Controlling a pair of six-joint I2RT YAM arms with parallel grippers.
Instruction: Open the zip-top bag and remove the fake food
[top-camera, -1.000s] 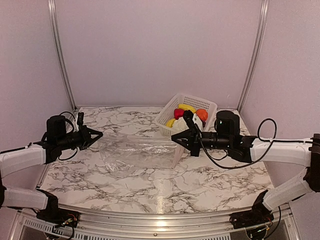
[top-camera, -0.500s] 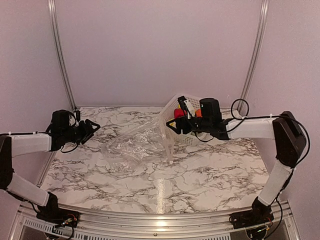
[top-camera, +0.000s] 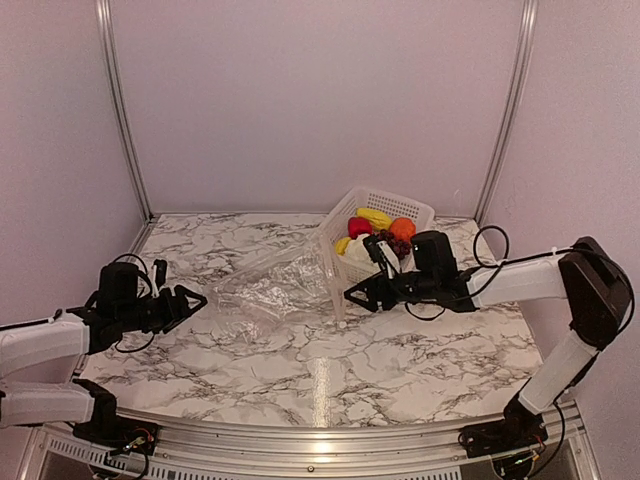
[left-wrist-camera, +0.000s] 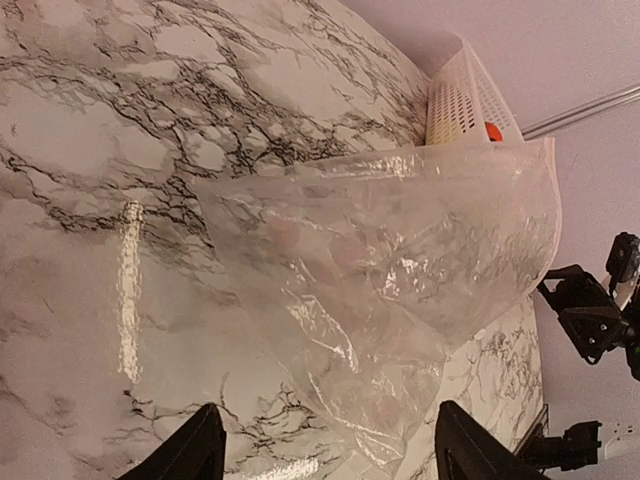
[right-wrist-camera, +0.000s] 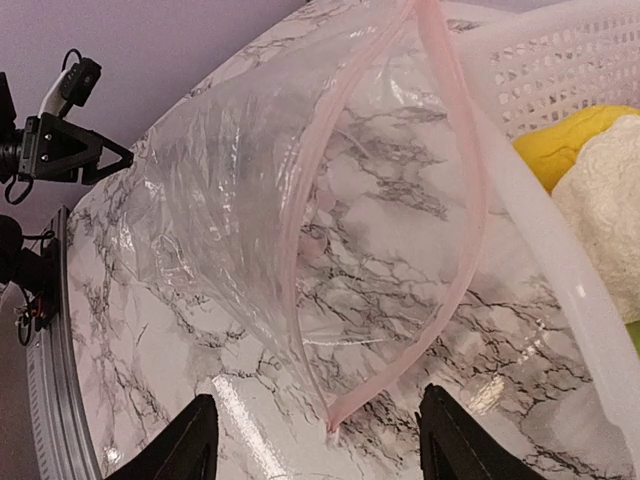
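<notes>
My left gripper moves to the right in the top view next, then comes down onto the near corner of the bag's closed end.
The clear zip-top bag (top-camera: 268, 286) lies empty on the marble table, its pink-edged mouth (right-wrist-camera: 462, 250) gaping and propped against the white basket (top-camera: 392, 196). The fake food sits in that basket: red apple (top-camera: 357, 226), yellow fruit (top-camera: 374, 214), orange piece (top-camera: 403, 229), dark grapes (top-camera: 392, 244) and a white lumpy piece (right-wrist-camera: 610, 215). My left gripper (top-camera: 196, 298) stands open just left of the bag's closed end (left-wrist-camera: 400, 270), apart from it. My right gripper (top-camera: 354, 296) is open beside the mouth's lower corner, with nothing between its fingers.
The basket (right-wrist-camera: 560, 60) stands at the back right, touching the bag's mouth. Grey walls with metal posts close in the table at the back and sides. A metal rail runs along the near edge (top-camera: 320, 432).
Both grippers were shut on the bag's ends, stretching it flat; both have let go and opened. The bag now slumps against the basket. The left arm has drawn back and down.
</notes>
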